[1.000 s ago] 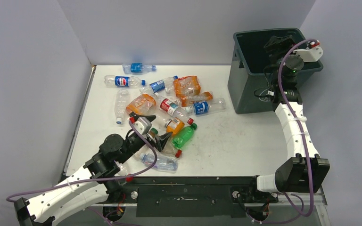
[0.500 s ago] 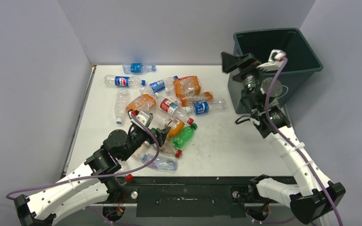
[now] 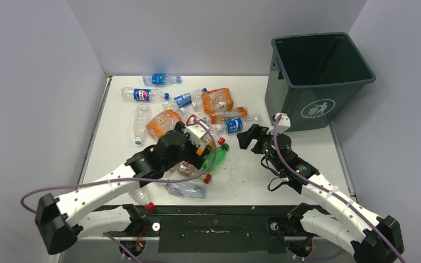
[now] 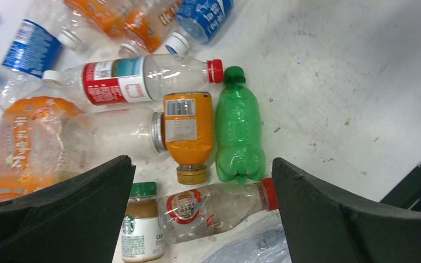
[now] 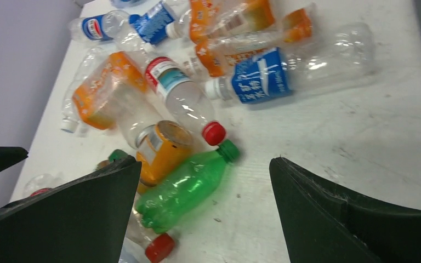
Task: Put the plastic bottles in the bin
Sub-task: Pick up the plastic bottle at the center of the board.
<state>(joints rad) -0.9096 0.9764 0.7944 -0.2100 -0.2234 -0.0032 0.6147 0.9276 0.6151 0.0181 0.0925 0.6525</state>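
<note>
The green bottle (image 4: pixel 239 131) is at the edge of the heap. I will next move my left gripper to the right in the top view and lower it to the base end of the green bottle.
Several plastic bottles (image 3: pixel 197 118) lie in a heap on the left half of the white table. My left gripper (image 3: pixel 193 159) hangs open over the heap's near side. In the left wrist view my left gripper (image 4: pixel 202 164) frames a clear red-capped bottle (image 4: pixel 214 205), just below an orange bottle (image 4: pixel 186 129) and a green bottle (image 4: pixel 239 131). My right gripper (image 3: pixel 250 139) is low over the table, right of the heap, open and holding nothing. In the right wrist view my right gripper (image 5: pixel 204 160) faces the green bottle (image 5: pixel 186 183). The bin (image 3: pixel 307 109) stands at the far right.
A small coffee jar (image 4: pixel 140 224) with a green lid lies among the bottles by my left finger. A crushed clear bottle (image 3: pixel 186 189) lies near the front edge. A clear bottle's red cap (image 3: pixel 149 206) pokes out over the black front rail. Grey walls close in the table's left, back and right.
My right arm has swung down from the bin's rim to the table beside the heap, its jaws wider. My left arm has reached forward over the heap's near bottles.
</note>
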